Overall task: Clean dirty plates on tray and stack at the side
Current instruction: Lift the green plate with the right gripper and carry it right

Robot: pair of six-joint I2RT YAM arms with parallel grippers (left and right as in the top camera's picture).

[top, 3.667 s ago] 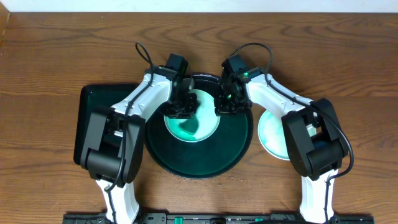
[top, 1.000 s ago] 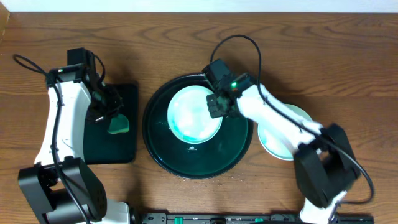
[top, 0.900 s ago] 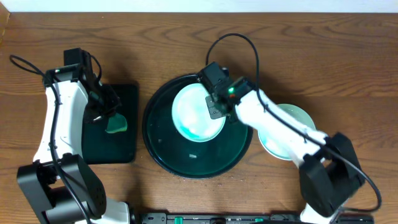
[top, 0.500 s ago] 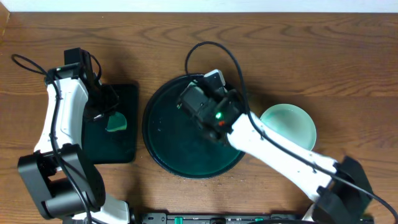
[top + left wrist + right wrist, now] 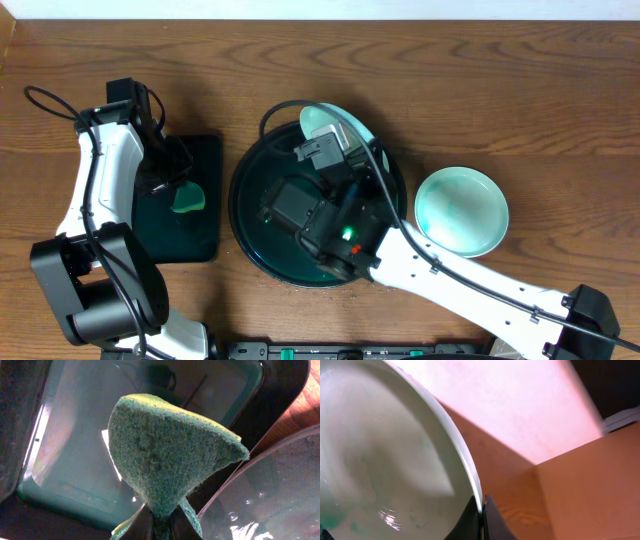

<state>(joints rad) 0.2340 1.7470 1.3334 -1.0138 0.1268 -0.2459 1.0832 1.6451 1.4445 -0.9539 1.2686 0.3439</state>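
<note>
My right gripper is above the round dark tray, not yet the turquoise plate, which is to its right in the overhead view, and will swing across and down to release my plate stacked on that turquoise plate.
My right gripper (image 5: 341, 141) is shut on the rim of a pale plate (image 5: 324, 120), which it holds tilted in the air over the far side of the round black tray (image 5: 247, 218). In the right wrist view the jaws pinch the plate's edge (image 5: 470, 477), and faint green marks show on its lower left. A second plate (image 5: 461, 211), pale turquoise, rests on the table to the right of the tray. My left gripper (image 5: 172, 182) is shut on a green sponge (image 5: 170, 455) above the rectangular black tray (image 5: 200, 235).
The rectangular tray (image 5: 75, 460) holds shallow water. The round tray's wet rim (image 5: 260, 500) lies just right of it. My raised right arm (image 5: 430, 270) covers much of the round tray from above. The table's far edge meets a white wall.
My right gripper has lifted the plate off the round tray and the arm has risen toward the camera. The left gripper with the sponge has moved from over the round tray to over the rectangular one.
</note>
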